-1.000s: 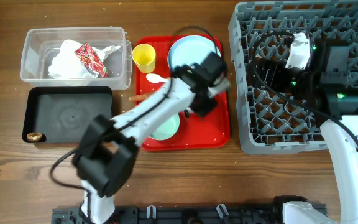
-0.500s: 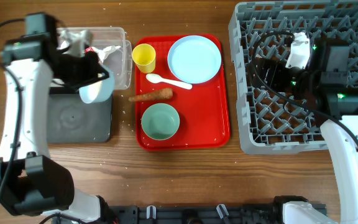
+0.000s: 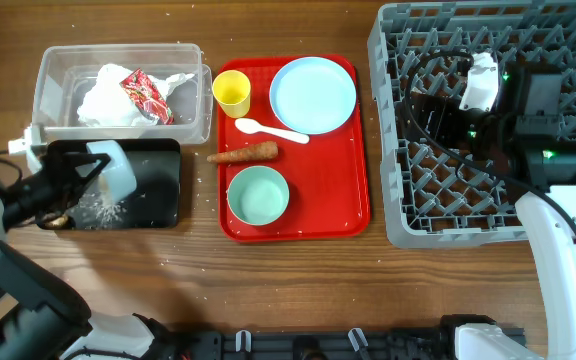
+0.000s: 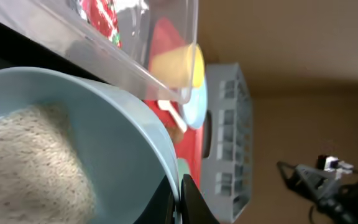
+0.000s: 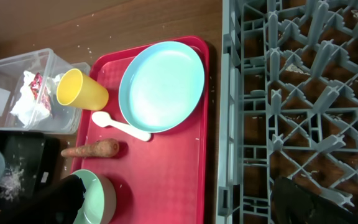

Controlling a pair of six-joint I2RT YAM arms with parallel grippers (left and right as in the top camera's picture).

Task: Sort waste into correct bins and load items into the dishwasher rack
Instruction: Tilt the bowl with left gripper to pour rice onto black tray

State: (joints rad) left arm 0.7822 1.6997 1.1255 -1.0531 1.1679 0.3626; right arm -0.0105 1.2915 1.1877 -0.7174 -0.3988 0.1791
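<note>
My left gripper tips the bowl further over the black bin next, since rice remains inside, then carries the bowl onto the tray's bare patch point(image 3: 323, 192) point(image 4: 194, 151).
My left gripper point(image 3: 86, 172) is shut on the rim of a pale blue bowl point(image 3: 113, 172), tipped over the black bin point(image 3: 158, 185). White rice point(image 3: 103, 208) lies in the bin below it. The left wrist view shows rice point(image 4: 30, 162) inside the bowl point(image 4: 123, 124) and the jaws point(image 4: 179, 199) pinching its rim. A brown lump point(image 3: 56, 220) sits in the bin's corner. The clear bin point(image 3: 118, 50) holds napkins point(image 3: 103, 95) and the red wrapper point(image 3: 146, 95). My right gripper point(image 5: 188, 208) is open and empty above the grey rack point(image 3: 448, 215).
The red tray point(image 3: 338, 200) holds a yellow cup point(image 3: 232, 92), a pale blue plate point(image 3: 313, 94), a white spoon point(image 3: 268, 130), an orange-brown stick point(image 3: 243, 153) and a second bowl point(image 3: 258, 194). The right arm point(image 3: 548, 160) and its cables lie over the rack.
My left arm lifted a bowl off the tray, carried it left past the clear bin, and now tips it over the black bin with rice spilled out. The right arm has not moved.
</note>
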